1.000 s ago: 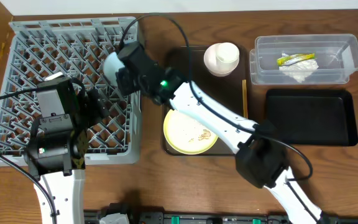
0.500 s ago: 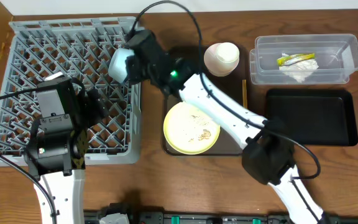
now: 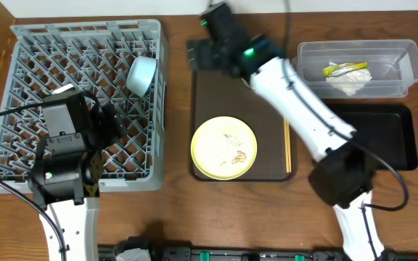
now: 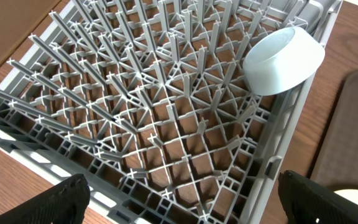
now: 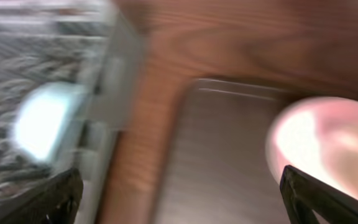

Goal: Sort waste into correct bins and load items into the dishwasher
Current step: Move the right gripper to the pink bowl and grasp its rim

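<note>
My right gripper shifts away from the rack (image 3: pixel 49 51) and goes down to the rim of the small white cup next.
The light blue bowl (image 3: pixel 142 74) (image 4: pixel 284 60) lies on its side among the pegs at the right edge of the grey dishwasher rack (image 3: pixel 49 51) (image 4: pixel 135 112). My right gripper (image 3: pixel 203 54) (image 5: pixel 182 193) hangs open and empty over the far end of the brown tray, apart from the bowl. The right wrist view is blurred; the pinkish-white bowl (image 5: pixel 322 149) shows at its right. My left gripper (image 3: pixel 115 122) (image 4: pixel 185 202) stands open and empty above the rack. The pale yellow plate (image 3: pixel 223 148) carries beige food scraps (image 3: pixel 235 154). The chopsticks (image 3: pixel 287 148) lie beside it.
The dark brown serving tray (image 3: pixel 267 123) sits in the middle. The clear tub (image 3: pixel 408 69) at the back right holds a white napkin (image 3: pixel 348 83) and a yellow-green wrapper (image 3: pixel 343 69). In front of it lies the black tray (image 3: pixel 365 138).
My right gripper let go of the light blue bowl at the rack's right edge, opened wide and swung right and back over the brown tray. The left arm has not moved.
</note>
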